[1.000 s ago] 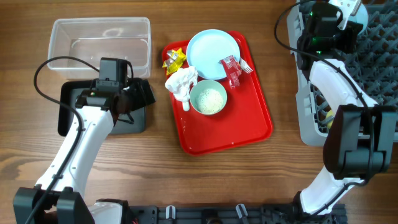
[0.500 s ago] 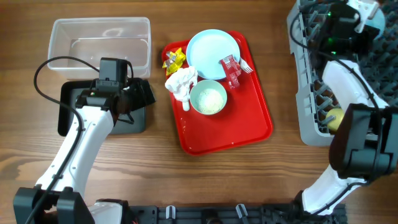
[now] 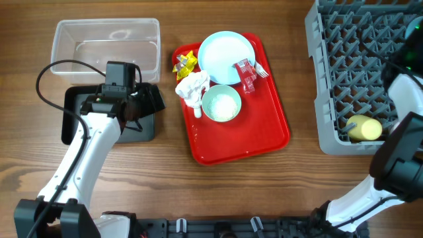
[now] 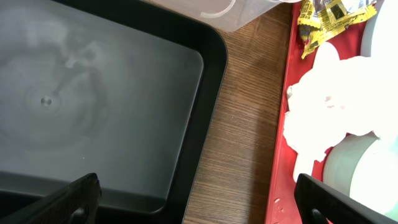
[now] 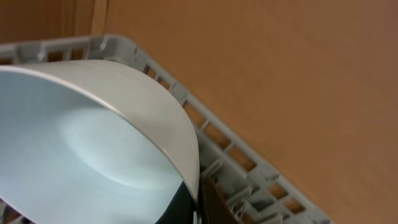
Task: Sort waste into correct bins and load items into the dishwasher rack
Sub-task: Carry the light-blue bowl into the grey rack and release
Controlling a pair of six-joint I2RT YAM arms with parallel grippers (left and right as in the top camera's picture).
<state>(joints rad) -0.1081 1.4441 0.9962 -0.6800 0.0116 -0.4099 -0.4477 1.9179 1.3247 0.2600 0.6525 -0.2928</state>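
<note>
The far pegs of the grey dishwasher rack are below the right gripper, which will next lower the pale blue bowl among those pegs and release the bowl's rim.
My left gripper [image 4: 199, 208] is open, hovering over the right edge of the black bin [image 4: 93, 93], with nothing between its fingers [image 4: 74, 199]. Beside it on the red tray [image 3: 264, 132] lie the yellow wrapper [image 3: 186, 63], the white napkin [image 3: 192, 86], the red wrapper [image 3: 246, 71], a pale blue plate [image 3: 221, 53] and a bowl of rice grains [image 3: 221, 104]. My right gripper [image 5: 199, 202] is shut on the rim of a pale blue bowl [image 5: 81, 143] over the far right side of the grey dishwasher rack [image 3: 357, 66]. In the overhead view this bowl [image 3: 415, 26] shows at the frame's edge.
The clear bin [image 3: 106, 46] stands behind the black bin [image 3: 76, 116]. A yellow cup [image 3: 363, 127] lies in the rack's near corner. A small fork [image 3: 262, 69] and a white spoon [image 3: 197, 109] rest on the tray. Bare wood separates tray and rack.
My right arm has swung to the right across the rack with the pale blue bowl, to the overhead frame's edge. The left arm has stayed still.
</note>
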